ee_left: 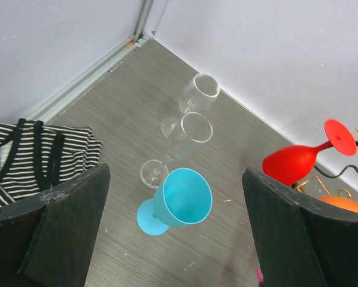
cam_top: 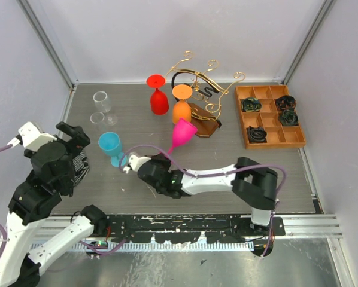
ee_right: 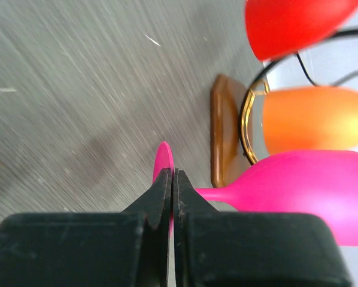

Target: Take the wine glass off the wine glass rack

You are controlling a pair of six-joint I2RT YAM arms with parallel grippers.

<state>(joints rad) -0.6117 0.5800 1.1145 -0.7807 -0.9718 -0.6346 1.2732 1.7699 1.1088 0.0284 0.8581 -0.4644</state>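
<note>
My right gripper moves back and down next until the round foot of the pink wine glass meets the empty table (cam_top: 139, 161) (ee_right: 42, 62) beside the blue glass.
The gold wire rack (cam_top: 203, 81) on its brown wooden base (cam_top: 204, 124) stands at the back middle. A red glass (cam_top: 158, 95) and an orange glass (cam_top: 181, 106) hang upside down on it. My right gripper (cam_top: 167, 160) is shut on the round foot (ee_right: 163, 164) of a pink wine glass (cam_top: 183, 133), which is off the rack, bowl up, just in front of the base. In the right wrist view the pink bowl (ee_right: 311, 191) lies beside the orange glass (ee_right: 313, 119) and the base (ee_right: 225, 131). My left gripper (ee_left: 179, 239) is open and empty above a blue glass (ee_left: 182, 200).
The blue glass (cam_top: 111, 147) stands on the table at left, with two clear glasses (cam_top: 102, 106) behind it. A striped cloth (cam_top: 78, 167) lies under the left arm. An orange-brown compartment tray (cam_top: 270, 116) with dark items sits at the back right.
</note>
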